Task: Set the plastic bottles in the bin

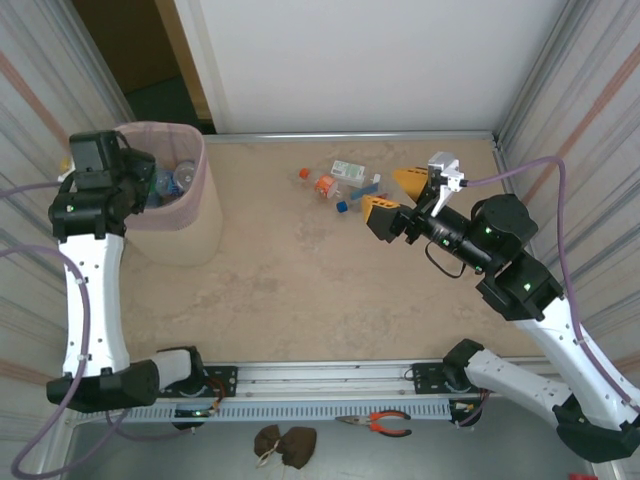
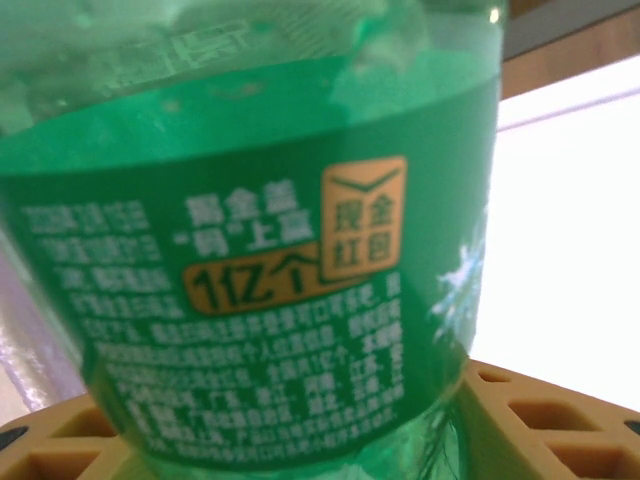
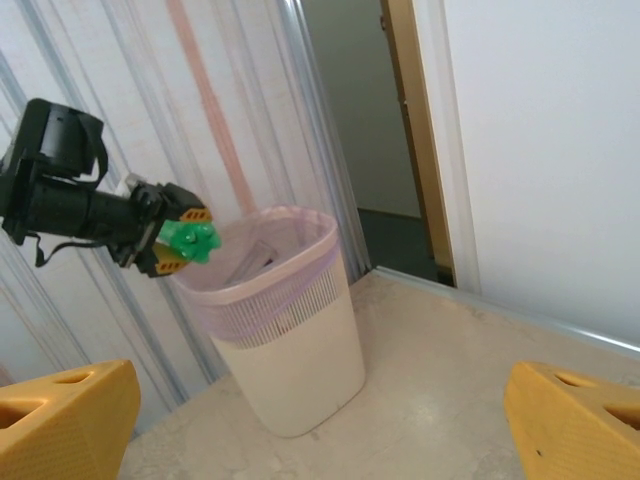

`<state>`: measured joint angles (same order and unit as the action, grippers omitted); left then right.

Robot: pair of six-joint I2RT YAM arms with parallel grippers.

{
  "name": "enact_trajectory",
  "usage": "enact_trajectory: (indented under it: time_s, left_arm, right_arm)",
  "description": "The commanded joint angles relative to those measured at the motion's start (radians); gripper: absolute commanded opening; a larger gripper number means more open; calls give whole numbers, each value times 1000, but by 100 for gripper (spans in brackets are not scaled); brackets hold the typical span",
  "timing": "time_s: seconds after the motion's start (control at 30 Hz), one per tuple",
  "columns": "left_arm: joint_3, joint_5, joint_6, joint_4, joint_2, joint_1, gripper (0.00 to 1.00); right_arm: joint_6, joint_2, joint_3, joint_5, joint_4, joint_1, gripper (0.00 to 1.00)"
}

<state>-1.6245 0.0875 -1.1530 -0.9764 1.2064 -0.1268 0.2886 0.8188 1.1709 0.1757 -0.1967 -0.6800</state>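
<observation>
I will turn my left gripper in past the bin's pink-lined rim next. Then I will release the green bottle over the bin's opening.
A green bottle (image 2: 250, 250) with a printed green label fills the left wrist view, and my left gripper (image 2: 290, 440) is shut on it between its yellow fingers (image 2: 545, 420). In the right wrist view the left gripper (image 3: 172, 243) holds that green bottle (image 3: 190, 240) just above the bin's (image 3: 290, 340) pink-lined rim. From the top view the left gripper (image 1: 150, 183) hangs over the bin (image 1: 190, 235), which holds other bottles (image 1: 185, 175). Several small bottles (image 1: 348, 172) lie at the table's far middle. My right gripper (image 1: 395, 196) hovers open just right of them, with nothing between its fingers (image 3: 575, 420).
The bin stands at the far left beside the corrugated side wall (image 1: 40, 90). A metal rail (image 1: 350, 135) edges the table's back, with an open doorway (image 3: 380, 120) behind the bin. Pliers (image 1: 385, 423) and a brown cloth (image 1: 283, 443) lie below the near rail.
</observation>
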Motion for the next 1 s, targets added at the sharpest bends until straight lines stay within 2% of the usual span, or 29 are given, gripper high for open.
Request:
enact_trajectory:
  time_s: [0.0,0.13,0.27,0.43,0.6,0.73,0.97]
  left_arm:
    - [22,-117,-123,-1,13,-50,48]
    - [60,-203,-193,25,23,-103,51]
    - [131,-284,-249,121,15,-141,51]
    - [123,-347,-255,133,43,-175,56]
    - [87,-374,-246,130,66,-186,68]
    - [78,-380,-250,133,59,-186,73]
    - [71,-391,-244,147,40,-186,74]
  right_arm:
    - [27,-20,-8,-1,-4,7,92]
    - [27,-20,-12,-3,-4,7,92]
    - [26,-19,-11,0,-4,7,92]
    - [17,-28,-10,-11,-16,7,92]
    - [14,-31,-11,-18,-18,8,92]
    - [15,-35,-11,-19,-18,7,92]
    - [15,-46,-12,-24,-23,7,92]
